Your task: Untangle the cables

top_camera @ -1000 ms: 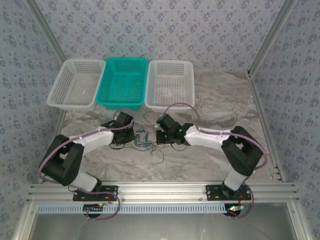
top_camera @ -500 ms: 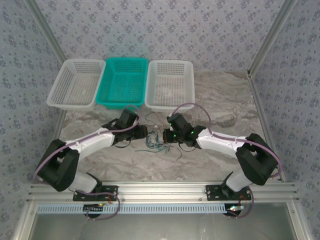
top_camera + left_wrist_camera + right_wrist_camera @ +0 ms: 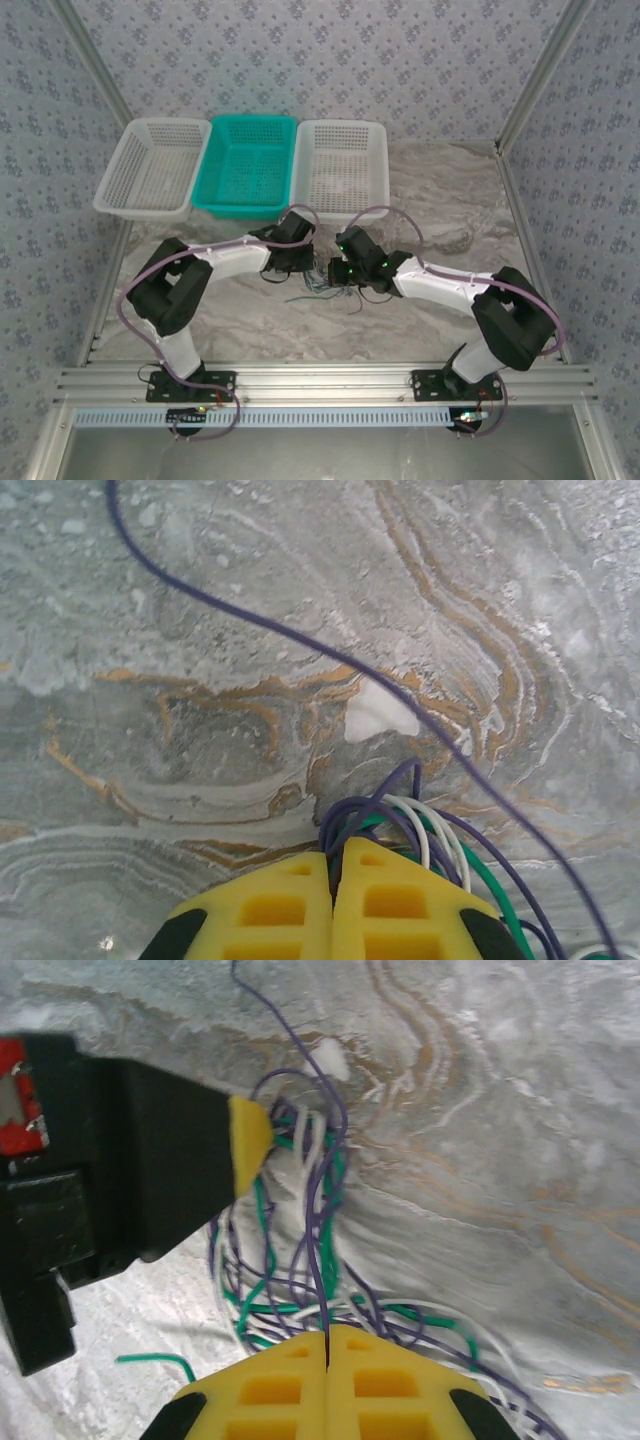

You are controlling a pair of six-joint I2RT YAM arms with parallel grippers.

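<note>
The left gripper draws the purple loops away from my right gripper over the bare marble next and releases them, since my right gripper holds one purple wire (image 3: pixel 318 1260).
The cables (image 3: pixel 318 288) are a small tangle of thin purple, green and white wires on the marble tabletop between the two grippers. My left gripper (image 3: pixel 300 262) sits just left of the tangle. In the left wrist view, the left gripper (image 3: pixel 333 858) is shut on a bunch of purple loops (image 3: pixel 352 815), with white and green strands (image 3: pixel 440 840) beside them. My right gripper (image 3: pixel 335 272) is at the tangle's right side. In the right wrist view, the right gripper (image 3: pixel 327 1338) is shut on a single purple wire (image 3: pixel 318 1260) running up to the left gripper's yellow fingertip (image 3: pixel 250 1140).
Three baskets stand in a row at the back: a white one (image 3: pixel 140 210), a teal one (image 3: pixel 240 211) and another white one (image 3: pixel 335 214). A long purple strand (image 3: pixel 250 620) trails across the table. Metal frame posts border both sides.
My left gripper has moved right and closer to the right gripper, its arm folding in. The tangle has bunched up between them. The right arm has held still for the last half second.
</note>
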